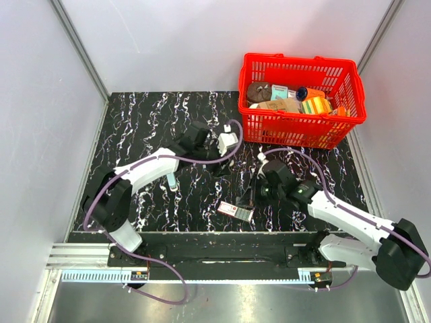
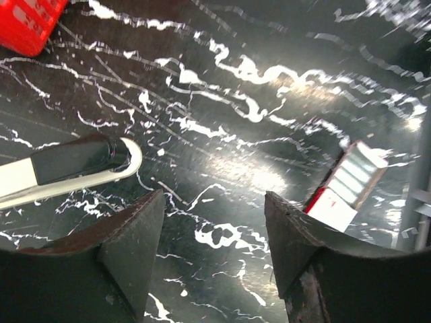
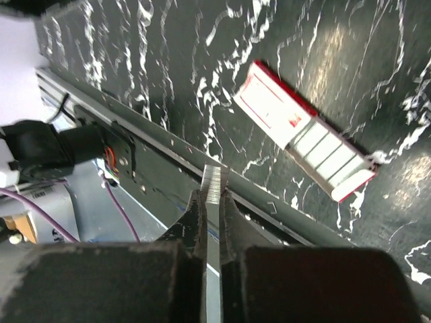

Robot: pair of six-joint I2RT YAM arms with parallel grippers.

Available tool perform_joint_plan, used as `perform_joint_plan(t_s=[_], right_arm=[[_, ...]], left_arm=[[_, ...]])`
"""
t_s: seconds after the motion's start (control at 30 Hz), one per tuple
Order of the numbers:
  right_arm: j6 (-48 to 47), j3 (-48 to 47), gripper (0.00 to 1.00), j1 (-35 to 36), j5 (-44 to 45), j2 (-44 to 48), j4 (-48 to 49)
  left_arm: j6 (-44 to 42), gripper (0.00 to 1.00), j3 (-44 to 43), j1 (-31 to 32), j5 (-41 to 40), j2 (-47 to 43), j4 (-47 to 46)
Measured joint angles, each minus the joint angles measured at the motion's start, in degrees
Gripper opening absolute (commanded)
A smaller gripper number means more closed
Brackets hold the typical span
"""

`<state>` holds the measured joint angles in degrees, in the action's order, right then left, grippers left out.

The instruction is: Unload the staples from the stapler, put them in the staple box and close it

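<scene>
Next, my right gripper turns and lowers to the box's open half, below it and to its right in the wrist view, and releases beside matching staples.
My right gripper [image 3: 212, 196] is shut on a silvery strip of staples [image 3: 214, 177] and holds it over the table's front edge; in the top view this gripper [image 1: 250, 195] is just right of the open staple box [image 1: 236, 210]. The red-white box [image 3: 296, 134] lies open on the table. A slim black object on a pale base, apparently the stapler [image 2: 74, 165], lies to the back right of my left gripper [image 2: 214, 202]. That gripper is open and empty, low over the table. I cannot make out the stapler in the top view.
A red basket [image 1: 303, 131] full of items stands at the back right and shows in the left wrist view [image 2: 27, 23]. A pale blue-white stick [image 1: 173, 180] lies under the left arm. The staple box [image 2: 343, 185] is right of the left gripper. A metal rail [image 3: 135, 131] edges the front.
</scene>
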<state>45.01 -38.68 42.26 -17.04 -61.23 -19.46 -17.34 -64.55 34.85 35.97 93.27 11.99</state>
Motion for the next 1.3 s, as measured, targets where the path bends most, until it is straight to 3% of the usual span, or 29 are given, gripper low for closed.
perform_joint_plan(t_s=[0.37, 0.7, 1.3], right_arm=[[2.9, 6.9, 0.00, 6.6, 0.0, -6.1, 1.0], [2.8, 8.3, 0.00, 10.4, 1.2, -12.7, 4.5], [0.9, 5.6, 0.00, 8.6, 9.0, -15.6, -0.1]], left_arm=[[-10.4, 0.62, 3.5, 6.1, -14.1, 3.5, 3.6], [-11.4, 0.62, 4.2, 10.4, -18.0, 6.0, 3.8], [-11.7, 0.59, 3.0, 11.8, -19.5, 9.9, 2.0]])
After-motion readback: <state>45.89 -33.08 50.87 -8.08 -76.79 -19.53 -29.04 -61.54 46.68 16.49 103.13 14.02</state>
